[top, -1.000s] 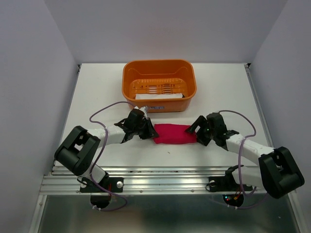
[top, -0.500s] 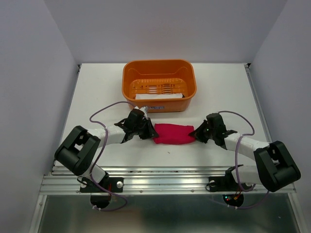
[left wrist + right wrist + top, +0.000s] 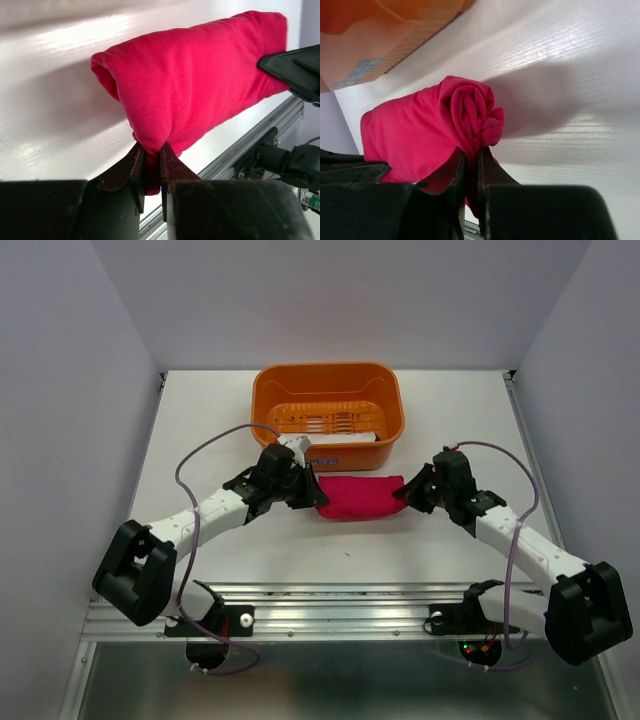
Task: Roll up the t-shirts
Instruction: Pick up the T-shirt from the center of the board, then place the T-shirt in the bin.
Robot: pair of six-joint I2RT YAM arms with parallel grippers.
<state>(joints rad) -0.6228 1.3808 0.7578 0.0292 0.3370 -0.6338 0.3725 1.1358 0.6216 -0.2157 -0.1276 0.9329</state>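
Next, my left gripper rises outward over the basket's near rim, then lowers to release the roll on the basket's bare far bottom, because the white item lies nearer.
The crimson-pink t-shirt (image 3: 360,498) is rolled into a short log and hangs just above the white table, held at both ends. My left gripper (image 3: 310,494) is shut on the roll's left end, pinching a fold of the t-shirt (image 3: 190,90) between its fingertips (image 3: 139,156). My right gripper (image 3: 404,494) is shut on the right end, where the t-shirt (image 3: 420,130) shows its spiral of layers. The right gripper's tip (image 3: 292,70) shows in the left wrist view at the far end of the roll.
An orange plastic basket (image 3: 328,390) stands at the back of the table, just behind the roll, with a white item inside. Grey walls close in left and right. A metal rail (image 3: 330,610) runs along the near edge.
The right gripper closed on the roll's right end. Both arms then carried the roll up and away from the near edge, toward the basket.
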